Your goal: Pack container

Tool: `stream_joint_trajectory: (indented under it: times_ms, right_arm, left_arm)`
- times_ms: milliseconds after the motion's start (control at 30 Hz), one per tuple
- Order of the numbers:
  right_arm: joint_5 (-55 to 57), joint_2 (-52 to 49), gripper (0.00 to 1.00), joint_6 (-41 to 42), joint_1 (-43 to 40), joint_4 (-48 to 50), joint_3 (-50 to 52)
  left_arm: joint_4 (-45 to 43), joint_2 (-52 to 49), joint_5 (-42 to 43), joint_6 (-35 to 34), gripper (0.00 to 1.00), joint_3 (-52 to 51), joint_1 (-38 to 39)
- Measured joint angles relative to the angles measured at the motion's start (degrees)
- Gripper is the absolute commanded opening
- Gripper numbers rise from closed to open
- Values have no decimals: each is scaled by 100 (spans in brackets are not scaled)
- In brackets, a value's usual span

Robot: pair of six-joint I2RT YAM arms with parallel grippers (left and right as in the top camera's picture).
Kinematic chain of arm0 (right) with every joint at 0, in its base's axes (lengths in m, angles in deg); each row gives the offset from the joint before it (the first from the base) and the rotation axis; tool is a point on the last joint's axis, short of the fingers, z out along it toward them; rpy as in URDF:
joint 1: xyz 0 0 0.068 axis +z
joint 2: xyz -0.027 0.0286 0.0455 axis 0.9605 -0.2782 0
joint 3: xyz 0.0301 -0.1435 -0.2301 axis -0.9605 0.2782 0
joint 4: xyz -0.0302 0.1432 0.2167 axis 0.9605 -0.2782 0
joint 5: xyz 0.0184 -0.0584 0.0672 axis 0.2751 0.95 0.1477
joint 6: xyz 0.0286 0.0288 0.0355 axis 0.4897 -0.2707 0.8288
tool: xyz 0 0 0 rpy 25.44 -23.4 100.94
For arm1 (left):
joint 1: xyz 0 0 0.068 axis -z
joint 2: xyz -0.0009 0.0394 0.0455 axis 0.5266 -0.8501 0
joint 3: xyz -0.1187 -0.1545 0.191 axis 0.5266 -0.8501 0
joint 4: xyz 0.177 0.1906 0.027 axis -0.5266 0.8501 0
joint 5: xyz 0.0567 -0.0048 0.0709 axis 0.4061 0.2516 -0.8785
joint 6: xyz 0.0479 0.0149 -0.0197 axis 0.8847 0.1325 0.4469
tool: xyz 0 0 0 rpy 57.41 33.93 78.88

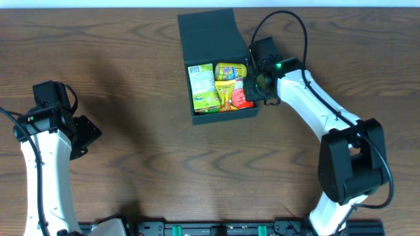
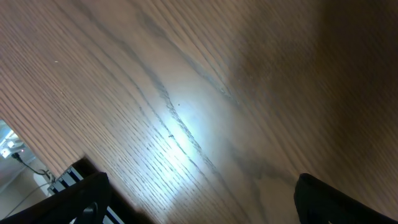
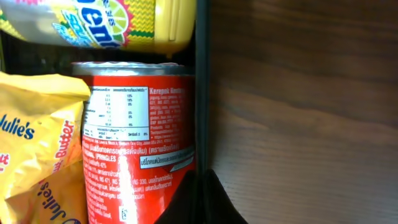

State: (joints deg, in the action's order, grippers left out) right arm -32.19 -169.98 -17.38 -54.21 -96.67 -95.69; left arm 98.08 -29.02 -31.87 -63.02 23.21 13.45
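Observation:
The robot's right gripper needs to pull the container [image 1: 191, 98] back by its pinched side onto the bare wood before the black bar [image 1: 220, 165] and let go of it there.
The dark teal container [image 1: 191, 98] sits at the table's back centre with its flap lid [image 1: 209, 33] folded back. Inside lie a green box [image 1: 203, 86], a yellow Mentos bottle [image 1: 231, 71], a yellow Julie's packet [image 1: 226, 97] and a red Pringles can [image 1: 243, 97]. My right gripper [image 1: 254, 82] is at the container's right wall. In the right wrist view its fingers [image 3: 200, 199] pinch shut across that thin wall [image 3: 202, 93], one inside beside the red can [image 3: 140, 149], one outside. My left gripper [image 1: 88, 134] hovers open over bare wood far to the left, holding nothing [image 2: 205, 205].
Brown wooden table [image 1: 151, 157] all round the container. The right arm's base [image 1: 281, 228] stands at the front right and the left arm [image 1: 46, 164] at the front left. A black rail [image 1: 216, 229] runs along the front edge.

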Motion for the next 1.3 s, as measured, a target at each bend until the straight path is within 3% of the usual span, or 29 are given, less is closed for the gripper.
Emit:
stream_joint_trajectory:
  times_ms: [600,1033,1300]
  right_arm:
    - [304,240,2,562,614,-968,149]
    - [256,2778,2,1097,1316,-922,2623]
    - [439,3558,2,2715,2583,-664,3580]
  left_arm:
    - [0,2,2,0,95,0,0]
    - [-4,-4,0,2,95,2,0]
    - [2,-4,0,0,95,2,0]
